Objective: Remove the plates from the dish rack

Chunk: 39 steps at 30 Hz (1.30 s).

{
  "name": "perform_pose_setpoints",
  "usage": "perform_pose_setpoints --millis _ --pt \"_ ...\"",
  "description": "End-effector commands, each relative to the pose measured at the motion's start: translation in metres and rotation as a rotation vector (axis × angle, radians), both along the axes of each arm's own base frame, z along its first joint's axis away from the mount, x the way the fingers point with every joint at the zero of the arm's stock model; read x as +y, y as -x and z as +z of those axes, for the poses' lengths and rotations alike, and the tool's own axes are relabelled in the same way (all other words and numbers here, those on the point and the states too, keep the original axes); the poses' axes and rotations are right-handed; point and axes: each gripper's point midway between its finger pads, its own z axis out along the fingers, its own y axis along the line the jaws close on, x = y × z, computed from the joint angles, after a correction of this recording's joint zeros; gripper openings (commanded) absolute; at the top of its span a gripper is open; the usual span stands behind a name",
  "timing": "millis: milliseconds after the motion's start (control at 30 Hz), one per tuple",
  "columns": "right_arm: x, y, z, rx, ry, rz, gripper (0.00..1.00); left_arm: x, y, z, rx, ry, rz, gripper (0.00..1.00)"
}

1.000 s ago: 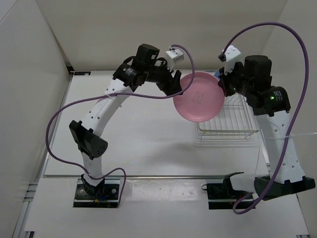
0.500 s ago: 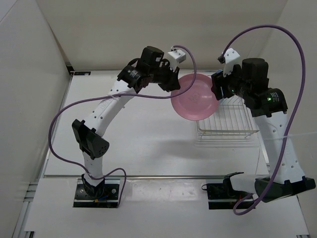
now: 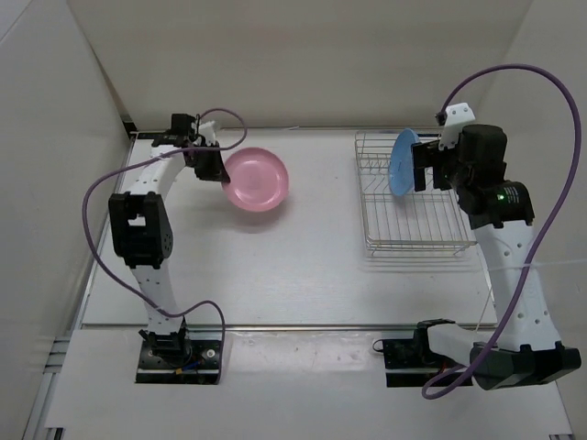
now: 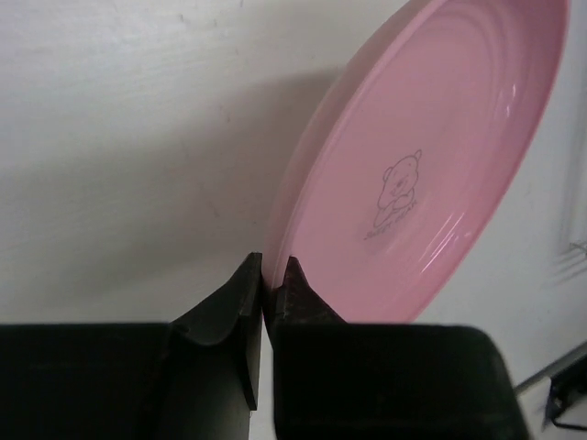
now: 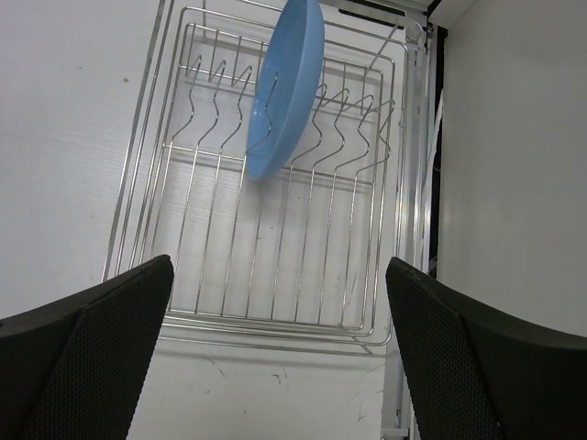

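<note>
The left gripper moves down toward the bare tabletop below it on the right in the top view next and releases the tilted pink plate there.
The pink plate (image 3: 259, 179) hangs tilted over the far left of the table, and I cannot tell whether its lower edge touches the surface. My left gripper (image 3: 214, 166) is shut on its left rim. In the left wrist view the two fingertips (image 4: 292, 275) pinch the rim of the pink plate (image 4: 431, 156), which bears a small bear print. The light blue plate (image 3: 402, 162) stands upright in a slot of the dish rack (image 3: 408, 220) at the far right. My right gripper (image 3: 423, 167) hovers open beside it, holding nothing. The right wrist view shows the blue plate (image 5: 289, 82), the rack (image 5: 275, 247) and the wide gripper (image 5: 280, 357).
White walls close in the table at the back and on both sides. A black strip (image 5: 438, 165) runs along the table's right edge just past the rack. Purple cables (image 3: 110, 192) loop off both arms.
The left arm has carried the pink plate from beside the rack to the far left of the table. The right gripper has let go of it, opened wide and pulled back over the rack.
</note>
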Motion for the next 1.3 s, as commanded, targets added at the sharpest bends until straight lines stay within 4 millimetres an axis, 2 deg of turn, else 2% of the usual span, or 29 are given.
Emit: perform_pose_setpoints --millis 0,100,267,300,400,467,500,533,567,633,733,767,800,833,867,900,933,967,1000,1033,1067,1133,1167,1200,1233,1267 --pt "-0.003 0.0 0.021 -0.093 -0.025 -0.029 1.0 -0.039 0.032 -0.05 0.208 0.164 -0.149 0.11" --pt "-0.005 0.003 0.02 -0.094 -0.021 -0.037 1.0 -0.042 0.039 -0.079 0.297 0.186 -0.163 0.11" --pt "-0.005 0.004 0.018 -0.083 -0.019 -0.037 1.0 -0.048 0.034 -0.091 0.326 0.217 -0.177 0.11" --pt "-0.005 0.006 0.025 -0.102 -0.023 -0.037 1.0 -0.048 0.032 -0.095 0.333 0.217 -0.176 0.11" --pt "-0.004 0.009 0.027 -0.111 -0.028 -0.029 1.0 -0.049 0.034 -0.103 0.354 0.226 -0.178 0.11" --pt "-0.002 0.009 0.022 -0.098 -0.03 -0.021 1.0 -0.049 0.037 -0.103 0.367 0.226 -0.176 0.23" --pt "-0.002 0.008 0.018 -0.088 -0.029 -0.021 1.0 -0.049 0.037 -0.103 0.367 0.226 -0.176 0.46" --pt "-0.002 0.008 0.013 -0.076 -0.027 -0.021 1.0 -0.048 0.036 -0.1 0.352 0.222 -0.185 0.62" --pt "-0.002 0.008 0.013 -0.076 -0.027 -0.021 1.0 -0.048 0.039 -0.099 0.354 0.222 -0.185 0.77" --pt "-0.002 0.002 0.0 -0.038 -0.013 -0.017 1.0 -0.048 0.038 -0.094 0.337 0.219 -0.193 0.98" --pt "-0.007 -0.006 -0.015 0.007 0.019 -0.04 1.0 -0.038 0.038 -0.087 0.332 0.183 -0.166 1.0" --pt "-0.009 -0.01 -0.015 0.01 0.037 -0.049 1.0 -0.032 0.034 -0.074 0.292 0.164 -0.174 1.0" --pt "-0.009 -0.019 -0.023 0.038 0.076 -0.06 1.0 -0.03 0.036 -0.066 0.285 0.152 -0.169 1.0" --pt "-0.01 -0.026 -0.019 0.036 0.118 -0.067 1.0 -0.016 0.031 -0.043 0.211 0.1 -0.142 1.0" --pt "-0.006 -0.039 -0.032 0.079 0.172 -0.068 1.0 -0.003 0.027 -0.03 0.17 0.062 -0.108 1.0" --pt "-0.018 -0.048 -0.029 0.077 0.26 -0.118 1.0 0.017 0.022 -0.021 0.127 -0.05 -0.041 1.0" --pt "-0.022 -0.059 -0.018 0.056 0.289 -0.135 0.98 0.03 0.023 -0.01 0.088 -0.121 -0.007 1.0" --pt "-0.021 -0.076 -0.031 0.092 0.323 -0.139 0.98 0.04 0.031 0.012 0.033 -0.199 0.018 1.0" --pt "-0.021 -0.086 -0.029 0.093 0.336 -0.143 0.98 0.068 0.034 0.018 0.007 -0.333 0.096 1.0" --pt "-0.019 -0.097 -0.015 0.062 0.343 -0.138 0.96 0.081 0.041 0.024 -0.002 -0.391 0.138 1.0" --pt "-0.019 -0.113 -0.026 0.088 0.368 -0.146 0.95 0.098 0.059 0.031 -0.019 -0.471 0.187 1.0" --pt "-0.02 -0.136 -0.032 0.092 0.414 -0.158 0.92 0.116 0.077 0.036 -0.026 -0.519 0.238 1.0" --pt "-0.02 -0.145 -0.033 0.086 0.427 -0.165 0.92 0.128 0.099 0.036 -0.021 -0.557 0.273 1.0" --pt "-0.024 -0.151 -0.035 0.089 0.45 -0.186 0.92 0.132 0.105 0.039 -0.043 -0.575 0.28 1.0" --pt "-0.022 -0.162 -0.051 0.12 0.461 -0.179 0.9 0.135 0.114 0.04 -0.052 -0.586 0.292 1.0" --pt "-0.023 -0.168 -0.046 0.11 0.472 -0.191 0.85 0.14 0.126 0.051 -0.088 -0.606 0.307 1.0"
